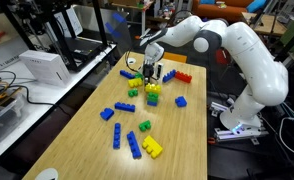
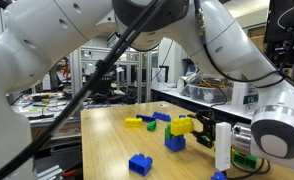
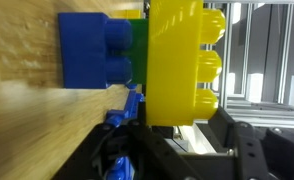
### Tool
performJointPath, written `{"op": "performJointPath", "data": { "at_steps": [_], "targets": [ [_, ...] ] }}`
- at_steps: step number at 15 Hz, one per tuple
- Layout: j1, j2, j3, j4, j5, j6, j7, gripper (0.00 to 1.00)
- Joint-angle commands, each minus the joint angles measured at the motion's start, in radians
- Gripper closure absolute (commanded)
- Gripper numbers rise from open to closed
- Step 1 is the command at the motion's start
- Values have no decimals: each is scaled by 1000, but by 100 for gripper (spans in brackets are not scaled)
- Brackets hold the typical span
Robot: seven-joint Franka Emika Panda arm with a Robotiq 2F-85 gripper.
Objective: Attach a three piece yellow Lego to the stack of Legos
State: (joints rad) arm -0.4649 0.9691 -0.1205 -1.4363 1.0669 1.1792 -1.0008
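My gripper should move down and press the held yellow Lego onto the stack's top point(image 2: 172, 134) point(image 3: 138, 48), then let go, because the green stack of Legos is just below it.
The three piece yellow Lego point(image 3: 182, 60) fills the wrist view, its three round studs pointing right. My gripper point(image 3: 177, 130) is shut on its lower end, with black fingers on either side. Right behind the yellow brick sits the green stack of Legos point(image 3: 137, 50), touching it, and a blue brick point(image 3: 92, 50) lies beyond that. In an exterior view my gripper point(image 1: 152, 75) hangs just over the green stack point(image 1: 152, 98) near the middle of the table. From table level, the yellow Lego point(image 2: 184, 126) sits at the fingertips above a blue brick point(image 2: 175, 141).
Loose blue bricks point(image 1: 120, 110), yellow ones point(image 1: 152, 148) and a red one point(image 1: 177, 75) lie scattered over the wooden table point(image 1: 87, 150). White boxes point(image 1: 42, 65) and cables stand beside the table. The arm's base point(image 1: 237, 125) is at the table's side.
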Motion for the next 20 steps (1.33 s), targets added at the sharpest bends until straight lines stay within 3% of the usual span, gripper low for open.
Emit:
{"op": "performJointPath", "data": {
  "at_steps": [1, 20],
  "targets": [
    [6, 23, -7, 27, 2, 25, -4, 61],
    [46, 14, -13, 12, -31, 116, -26, 61]
  ]
}}
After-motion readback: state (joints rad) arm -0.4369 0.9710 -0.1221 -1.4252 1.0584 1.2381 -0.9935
